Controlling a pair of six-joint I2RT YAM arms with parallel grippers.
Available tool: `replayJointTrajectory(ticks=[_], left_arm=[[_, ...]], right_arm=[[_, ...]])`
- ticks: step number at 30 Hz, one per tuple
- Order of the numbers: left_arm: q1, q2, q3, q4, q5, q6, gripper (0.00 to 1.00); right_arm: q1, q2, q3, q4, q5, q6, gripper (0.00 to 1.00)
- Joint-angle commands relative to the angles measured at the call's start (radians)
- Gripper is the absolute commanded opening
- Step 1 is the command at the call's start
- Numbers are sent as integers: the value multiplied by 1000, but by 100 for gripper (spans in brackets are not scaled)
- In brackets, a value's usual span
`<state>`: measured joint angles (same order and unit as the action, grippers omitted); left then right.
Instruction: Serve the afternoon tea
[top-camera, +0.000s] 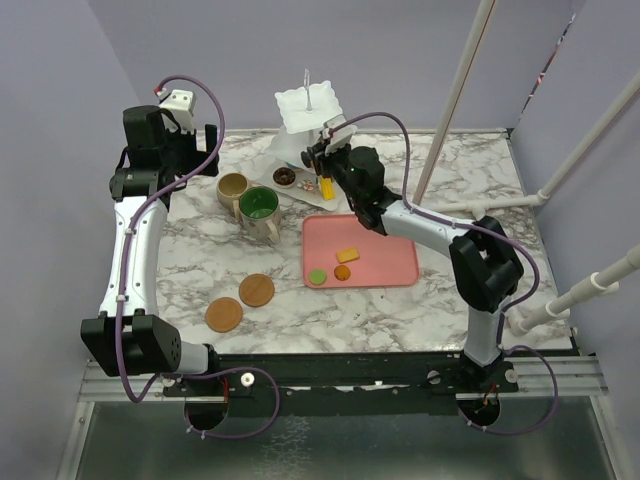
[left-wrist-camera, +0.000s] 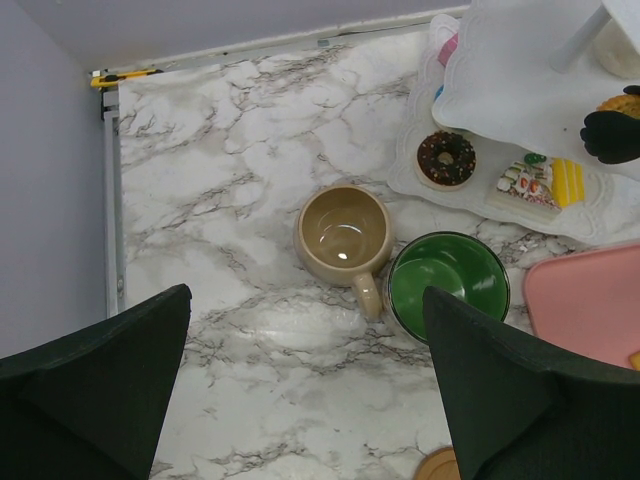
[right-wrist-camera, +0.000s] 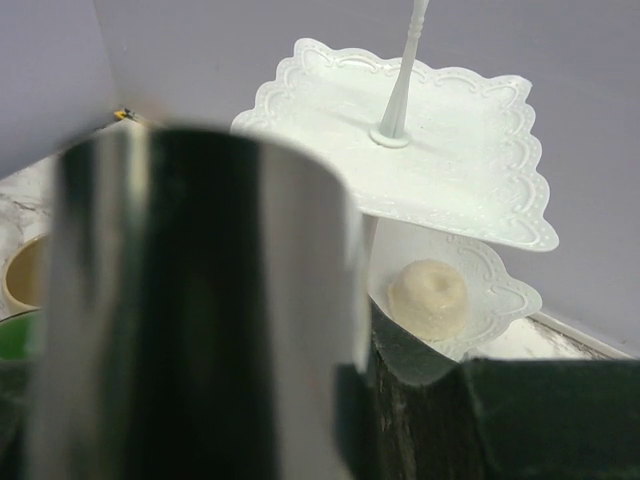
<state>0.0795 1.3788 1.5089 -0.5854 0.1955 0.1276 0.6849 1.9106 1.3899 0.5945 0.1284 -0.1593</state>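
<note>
I will keep my right gripper at the middle level's near edge next and open the black tongs so that the orange piece is released over that level.
The white three-tier stand (top-camera: 308, 105) is at the back centre. A chocolate donut (left-wrist-camera: 446, 158) and a cake slice (left-wrist-camera: 523, 183) lie on its bottom tier, and a pale donut (right-wrist-camera: 429, 295) on the middle tier. The beige mug (left-wrist-camera: 343, 232) and the green-inside mug (left-wrist-camera: 447, 280) stand side by side to the left of the stand. Two wooden coasters (top-camera: 257, 290) (top-camera: 224, 314) lie nearer the front. My left gripper (left-wrist-camera: 310, 400) is open and empty, above the marble short of the mugs. My right gripper (top-camera: 322, 160) is at the stand's lower tiers, shut on black tongs (right-wrist-camera: 200, 300) that carry an orange piece (left-wrist-camera: 622, 100).
A pink tray (top-camera: 385, 262) right of the mugs holds a yellow piece (top-camera: 347, 254), a green macaron (top-camera: 317, 276) and an orange one (top-camera: 342, 272). White poles (top-camera: 450, 110) slant up at the back right. The table's left edge meets the wall (left-wrist-camera: 110, 200).
</note>
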Motion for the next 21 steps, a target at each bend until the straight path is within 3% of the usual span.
replayJointTrajectory(ticks=[1, 10, 21], left_arm=[[10, 9, 30, -1, 4, -18, 99], [10, 9, 28, -1, 3, -9, 99], [11, 7, 33, -1, 12, -18, 99]], right_arm=[[-11, 43, 44, 95, 34, -28, 29], [-30, 78, 49, 132, 59, -22, 31], [-34, 80, 54, 113, 54, -16, 54]])
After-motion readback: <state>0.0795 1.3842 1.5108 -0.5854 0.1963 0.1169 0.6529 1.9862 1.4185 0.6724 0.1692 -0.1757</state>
